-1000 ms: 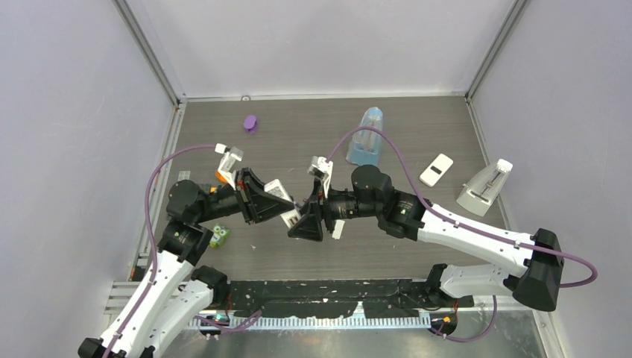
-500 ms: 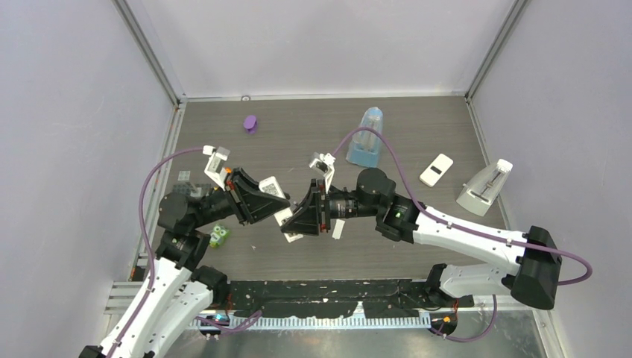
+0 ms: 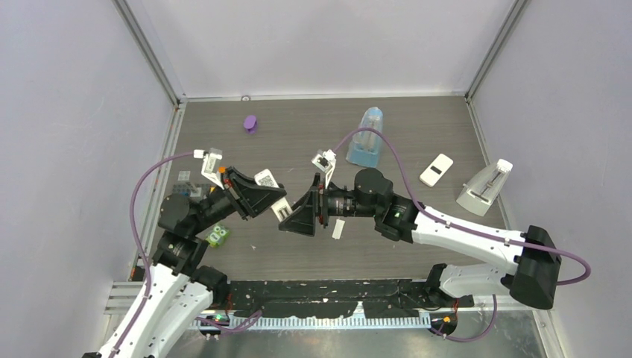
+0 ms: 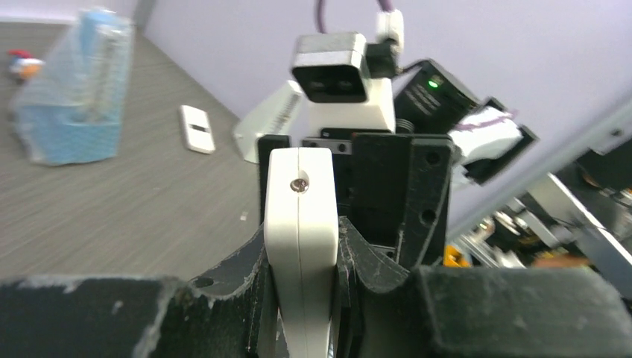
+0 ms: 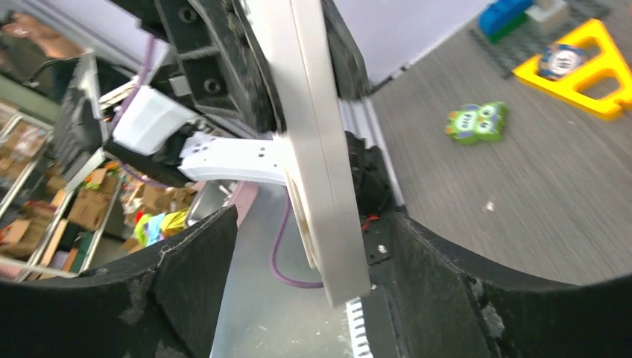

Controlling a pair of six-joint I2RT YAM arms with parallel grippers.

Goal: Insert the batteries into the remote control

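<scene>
I should next move my right gripper away from the remote's loose end, turn its fingers down and lower it to the table below, since the left gripper holds the remote.
My left gripper (image 3: 257,195) is shut on a white remote control (image 3: 272,191) and holds it edge-on above the table; in the left wrist view the remote (image 4: 300,216) stands pinched between both fingers. My right gripper (image 3: 294,216) is open and faces the left one. In the right wrist view the remote's free end (image 5: 317,149) hangs between its spread fingers, close to the right one, with a wide gap on the left. No batteries show in any view. A small white flat piece (image 3: 337,229) lies on the table under the right gripper.
A blue mesh holder (image 3: 366,138) stands at the back centre. A second small white remote (image 3: 436,170) and a white stand (image 3: 484,188) lie to the right. A green owl toy (image 3: 218,236) sits by the left arm, and a purple object (image 3: 250,123) lies at the back left.
Both grippers have shifted left and a little back together. The left gripper still holds the remote, and the right gripper stays at its free end.
</scene>
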